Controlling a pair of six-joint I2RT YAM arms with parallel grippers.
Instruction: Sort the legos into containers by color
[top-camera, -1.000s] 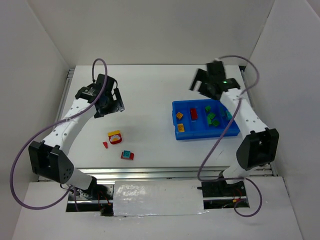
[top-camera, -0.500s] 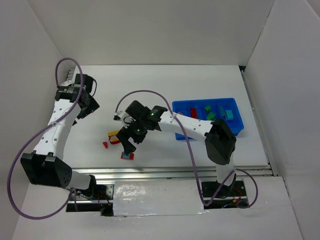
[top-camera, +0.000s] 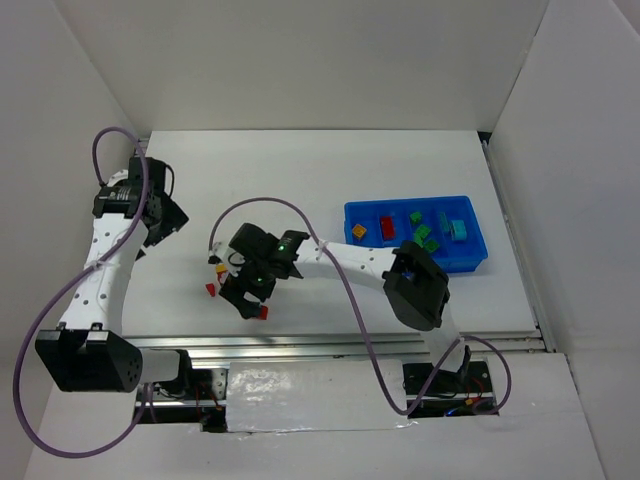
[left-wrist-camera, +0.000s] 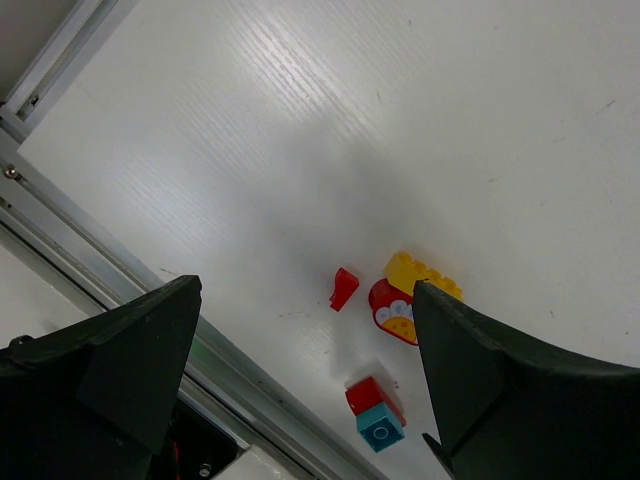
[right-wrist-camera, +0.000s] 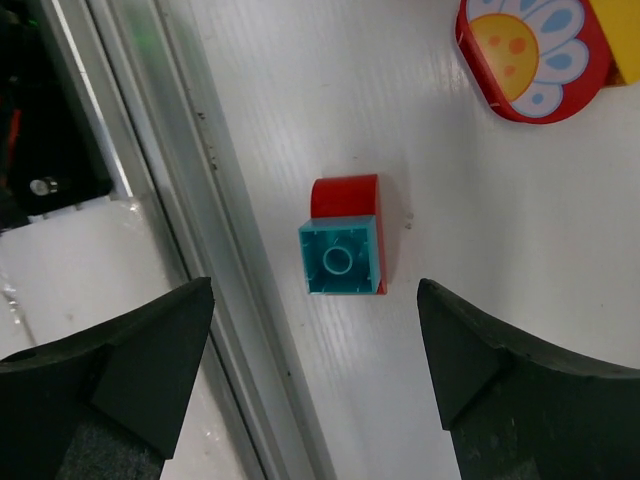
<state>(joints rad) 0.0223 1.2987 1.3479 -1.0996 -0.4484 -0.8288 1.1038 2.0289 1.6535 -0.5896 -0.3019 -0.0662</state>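
My left gripper should turn and swing onto the red half (top-camera: 263, 312) (left-wrist-camera: 363, 393) of the red-and-teal brick, to its right in the top view, because red and teal are joined.
Three loose legos lie on the table at front left: a small red piece (top-camera: 211, 289) (left-wrist-camera: 343, 287), a yellow-and-red flower brick (left-wrist-camera: 410, 300) (right-wrist-camera: 535, 60), and a red-and-teal brick (top-camera: 262, 312) (left-wrist-camera: 375, 412) (right-wrist-camera: 342, 255). My right gripper (top-camera: 248, 298) (right-wrist-camera: 315, 290) is open and empty, low over the red-and-teal brick, which lies between its fingers in the right wrist view. My left gripper (top-camera: 170, 218) (left-wrist-camera: 305, 288) is open and empty, high at the far left. The blue tray (top-camera: 470, 265) holds yellow, red, green and teal legos in its compartments.
A metal rail (right-wrist-camera: 190, 200) runs along the table's near edge, close beside the red-and-teal brick. White walls close in the left, back and right sides. The right arm stretches across the table's middle from the tray side.
My right arm has swung from above the tray across to the loose bricks and come down over the red-and-teal one. My left arm has drawn back to the far left.
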